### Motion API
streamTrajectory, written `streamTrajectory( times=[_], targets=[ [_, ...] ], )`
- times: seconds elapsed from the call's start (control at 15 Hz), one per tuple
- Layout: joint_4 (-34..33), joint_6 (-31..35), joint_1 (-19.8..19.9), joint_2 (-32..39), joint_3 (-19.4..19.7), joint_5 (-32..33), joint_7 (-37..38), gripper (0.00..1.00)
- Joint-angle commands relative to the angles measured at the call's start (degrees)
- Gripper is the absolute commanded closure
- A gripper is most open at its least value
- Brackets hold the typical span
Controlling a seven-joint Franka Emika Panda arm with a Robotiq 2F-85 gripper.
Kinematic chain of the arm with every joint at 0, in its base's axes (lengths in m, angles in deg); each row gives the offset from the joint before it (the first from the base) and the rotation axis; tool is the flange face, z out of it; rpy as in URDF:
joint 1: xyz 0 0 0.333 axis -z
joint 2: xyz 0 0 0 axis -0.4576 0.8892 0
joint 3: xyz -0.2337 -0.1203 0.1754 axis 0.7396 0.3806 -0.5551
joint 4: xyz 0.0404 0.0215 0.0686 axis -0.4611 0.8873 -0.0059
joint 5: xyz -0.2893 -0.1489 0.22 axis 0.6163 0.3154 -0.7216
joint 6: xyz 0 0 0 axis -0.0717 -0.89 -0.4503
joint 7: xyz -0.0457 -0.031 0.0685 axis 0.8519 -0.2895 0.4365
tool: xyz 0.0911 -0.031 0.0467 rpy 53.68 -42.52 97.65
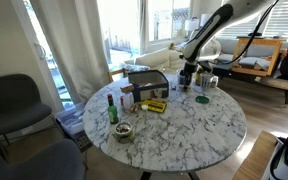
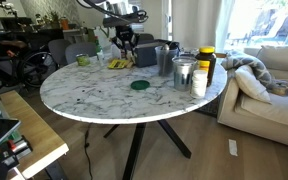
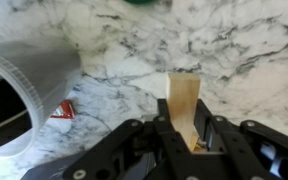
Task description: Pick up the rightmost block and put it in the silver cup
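Observation:
The silver cup stands well aside, so the gripper needs to swing sideways past the dark cup next and tilt over the silver cup's opening (image 2: 184, 62) to release the block.
In the wrist view my gripper (image 3: 184, 130) is shut on a light wooden block (image 3: 183, 98), which stands upright between the fingers above the white marble table (image 3: 244, 60). In both exterior views the gripper (image 1: 184, 72) (image 2: 124, 44) hangs over the far part of the table. The silver cup (image 2: 183, 72) stands next to a dark cup (image 2: 165, 60), well to the side of the gripper. A pale curved container wall (image 3: 24, 90) fills the left of the wrist view; I cannot tell which cup it is.
A green disc (image 2: 140, 85) lies near the table's middle. A yellow tray (image 1: 154, 104), a green bottle (image 1: 112, 108) and a small bowl (image 1: 123, 131) stand on the table. A white cup (image 2: 199, 80) and a jar (image 2: 207, 62) stand by the silver cup. A small red item (image 3: 62, 112) lies by the pale container.

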Motion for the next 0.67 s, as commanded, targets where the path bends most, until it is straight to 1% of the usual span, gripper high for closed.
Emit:
streamTrajectory(
  times=[0.0, 0.13, 0.2, 0.27, 0.4, 0.47, 0.53, 0.6],
  targets=[
    [7.5, 5.2, -3.4, -9.8, 7.6, 9.9, 8.3, 0.93],
    [6.4, 8.8, -4.1, -8.9, 11.2, 19.8, 16.7, 0.93],
    [4.9, 5.4, -3.9, -8.5, 9.5, 12.9, 10.2, 0.93],
    [5.1, 5.8, -4.0, -9.0, 10.3, 14.3, 11.4, 0.71],
    [5.0, 5.8, -4.2, -8.9, 10.4, 14.0, 11.0, 0.71],
    [5.0, 5.8, -4.4, -8.8, 10.3, 14.0, 11.0, 0.93],
    [4.0, 9.0, -4.1, -8.0, 12.2, 19.2, 16.5, 0.93],
    [3.5, 12.0, -3.6, -7.7, 13.7, 22.2, 19.8, 0.93]
  ],
)
